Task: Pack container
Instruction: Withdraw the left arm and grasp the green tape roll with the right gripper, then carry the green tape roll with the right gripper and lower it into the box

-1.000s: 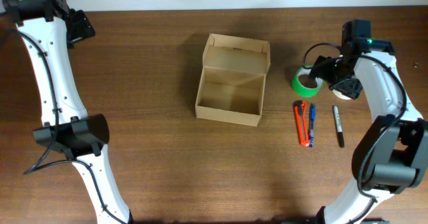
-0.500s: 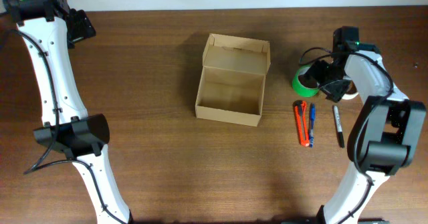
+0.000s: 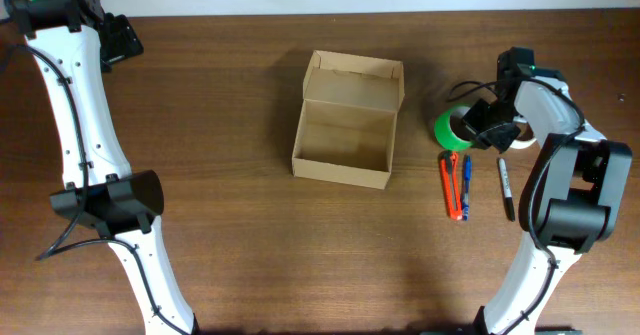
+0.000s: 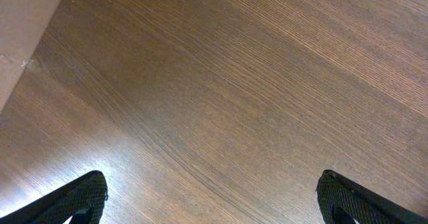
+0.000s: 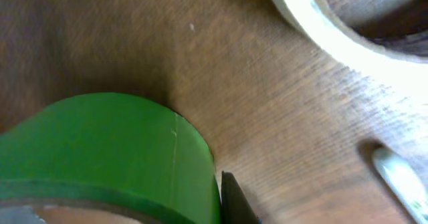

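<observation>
Next, my right gripper will lift, move left in the overhead view and lower into the open box (image 3: 330,138) to release the green tape roll (image 3: 450,127), since the box stands empty.
The container (image 3: 346,120), an open tan cardboard box with its flap lid raised at the back, stands mid-table with nothing showing inside it. To its right lies a green tape roll (image 3: 450,127). My right gripper (image 3: 478,120) is shut on the roll's right wall. In the right wrist view the green tape roll (image 5: 114,150) fills the lower left, and one dark finger (image 5: 235,200) presses its outer face; the other finger is hidden. My left gripper (image 3: 120,40) is at the far left back corner. Its fingers (image 4: 80,197) stand wide open over bare wood.
A white tape roll (image 3: 515,137) lies just right of the green one, partly under my right wrist. In front of them lie an orange-red cutter (image 3: 452,183), a blue pen (image 3: 466,180) and a black marker (image 3: 507,187). The table's back edge runs behind the box.
My right gripper has closed from wide open onto the green roll's wall, and the roll has shifted slightly left. The left arm has not moved.
</observation>
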`<state>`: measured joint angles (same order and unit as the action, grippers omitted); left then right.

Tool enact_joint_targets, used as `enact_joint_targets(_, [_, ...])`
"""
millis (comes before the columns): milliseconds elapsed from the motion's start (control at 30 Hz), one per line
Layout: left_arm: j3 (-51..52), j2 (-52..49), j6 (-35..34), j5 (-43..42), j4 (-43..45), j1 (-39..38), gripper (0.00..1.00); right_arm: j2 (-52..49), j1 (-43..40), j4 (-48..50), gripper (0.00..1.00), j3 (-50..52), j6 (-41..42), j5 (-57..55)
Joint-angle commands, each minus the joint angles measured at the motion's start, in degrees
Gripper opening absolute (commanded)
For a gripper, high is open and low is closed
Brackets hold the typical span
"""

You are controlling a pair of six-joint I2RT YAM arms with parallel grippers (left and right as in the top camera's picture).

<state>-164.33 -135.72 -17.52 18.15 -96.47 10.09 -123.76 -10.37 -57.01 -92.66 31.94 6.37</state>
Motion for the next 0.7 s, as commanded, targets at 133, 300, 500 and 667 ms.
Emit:
enact_joint_targets(133, [0.2,2.3,0.7,-0.4,-0.2,0.2,1.0,3.6,0.4,-10.6,0.04,-16.8,-8.1,-0.3])
enact_joint_targets(300, [0.2,2.3,0.7,-0.4,-0.2,0.2,1.0,8.5,4.4,-18.7,0.04,-32.0,-12.3,-4.3])
enact_joint_targets(500, [0.2,2.3,0.7,-0.4,-0.2,0.2,1.0,12.0,16.2,-25.8,0.04,-45.9,-15.7,-12.4])
enact_joint_targets(667, [0.2,2.3,0.7,-0.4,-0.2,0.2,1.0,11.8,28.4,-28.7,0.04,-47.7,-17.7,-16.4])
